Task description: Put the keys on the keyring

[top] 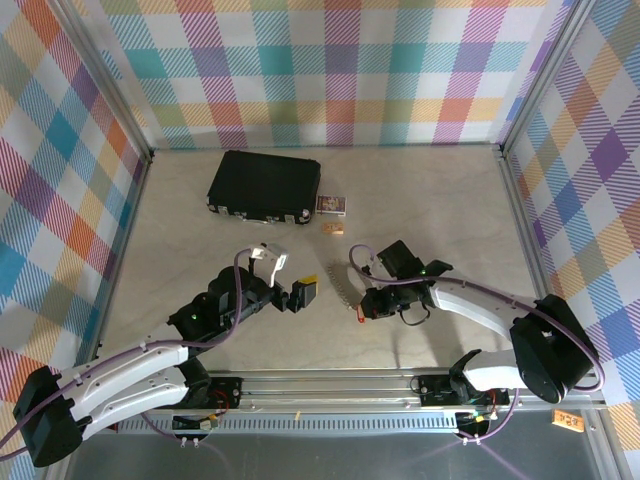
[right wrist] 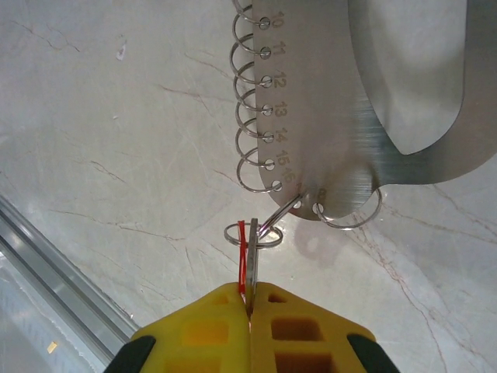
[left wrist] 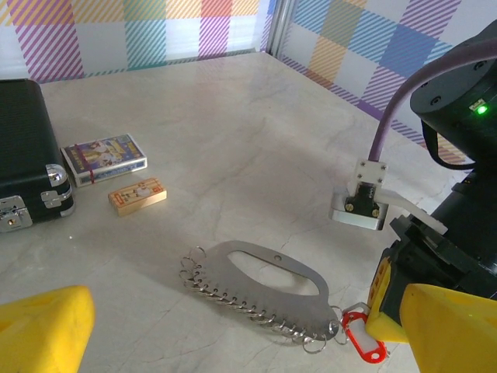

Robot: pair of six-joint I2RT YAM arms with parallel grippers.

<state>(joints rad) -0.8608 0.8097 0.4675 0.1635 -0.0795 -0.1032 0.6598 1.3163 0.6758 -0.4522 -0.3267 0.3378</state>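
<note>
My right gripper will next draw back and down to bare tabletop (top: 363, 331) toward the near bar and then release the tag, since the tag's ring links with the plate's tilted ring.
The key holder is a flat silvery plate with a handle cut-out and several small split rings along one edge, lying on the table (top: 340, 285) (right wrist: 311, 93). The keyring, a red tag (left wrist: 362, 339) (right wrist: 242, 256), sits at the plate's near end. My right gripper (right wrist: 250, 291) (top: 364, 305) is shut on the tag, seen edge-on beside a thin grey metal strip. The tag's small ring (right wrist: 252, 233) meets a tilted ring from the plate's end hole. My left gripper (left wrist: 248, 342) (top: 303, 295) is open, high over the table just left of the plate, holding nothing.
A black case (top: 265, 185) lies at the back left. Beside it are a card box (top: 331, 205) (left wrist: 104, 158) and a small tan block (top: 334, 229) (left wrist: 137, 195). Checked walls enclose the table; a metal rail (right wrist: 54, 256) runs along the near edge.
</note>
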